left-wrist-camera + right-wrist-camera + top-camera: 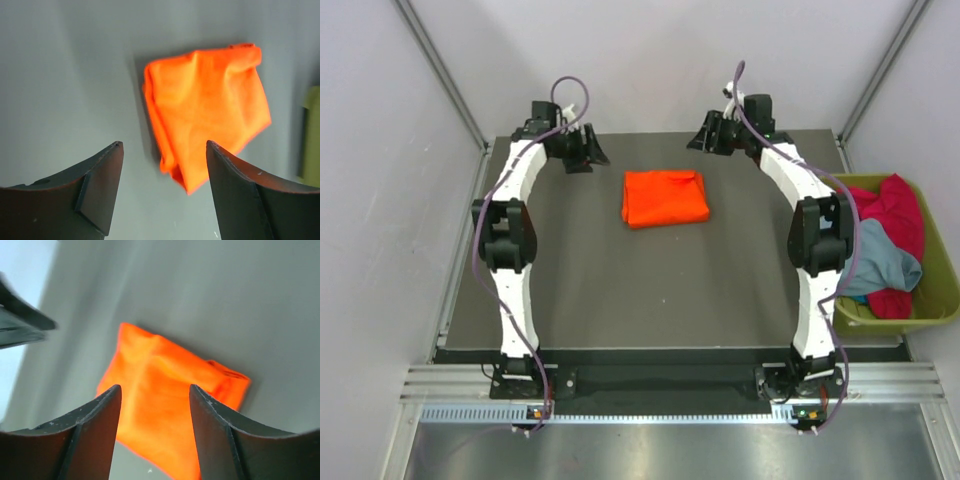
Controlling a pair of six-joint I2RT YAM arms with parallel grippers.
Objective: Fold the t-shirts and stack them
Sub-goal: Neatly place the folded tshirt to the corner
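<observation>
Next, my left gripper comes down across and slightly back onto the orange t-shirt's nearest short edge, which lies below the gripper, to its right in the top view.
A bright orange t-shirt lies folded in a flat rectangle on the dark table, toward the back middle. It also shows in the left wrist view and the right wrist view. My left gripper hangs open and empty above the table, left of the shirt. My right gripper hangs open and empty, right of and behind the shirt. A magenta-red t-shirt and a grey-blue t-shirt lie crumpled in the bin.
An olive-green plastic bin stands off the table's right edge; its edge shows in the left wrist view. Grey walls close in the back and sides. The table stretches in front of the shirt.
</observation>
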